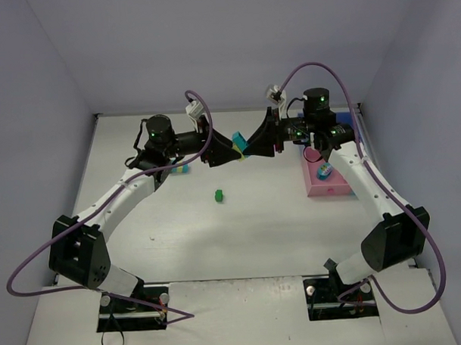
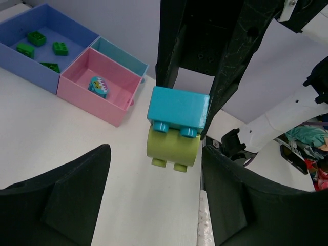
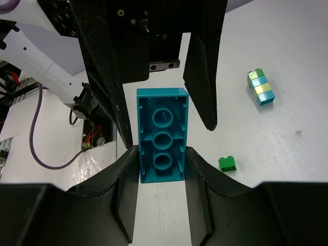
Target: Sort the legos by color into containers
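Observation:
I will move my right gripper to the right in the top view and down over the pink tray to let go of the cyan brick (image 3: pixel 163 134), because a cyan piece lies there.
My right gripper (image 3: pixel 161 156) is shut on a cyan brick (image 3: pixel 163 134), held in the air over the table's middle (image 1: pixel 240 140). A yellow-green brick (image 2: pixel 173 146) is joined to the cyan brick (image 2: pixel 178 108). My left gripper (image 2: pixel 156 200) is open. Its fingers (image 3: pixel 202 61) stand on either side of the stack's far end, with gaps. The two grippers meet nose to nose, left (image 1: pixel 228 148) and right (image 1: pixel 254 141). The joined trays lie at the right: blue (image 2: pixel 31 64) holding several dark green bricks (image 2: pixel 36 37), pink (image 2: pixel 87 102) and light blue (image 2: pixel 125 57).
A single green brick (image 1: pixel 218 195) lies on the table near the middle, also in the right wrist view (image 3: pixel 227 163). A short multicolour stack (image 1: pixel 183 169) lies beside the left arm (image 3: pixel 260 87). A cyan and yellow piece (image 2: pixel 97 85) lies in the pink tray (image 1: pixel 329 187).

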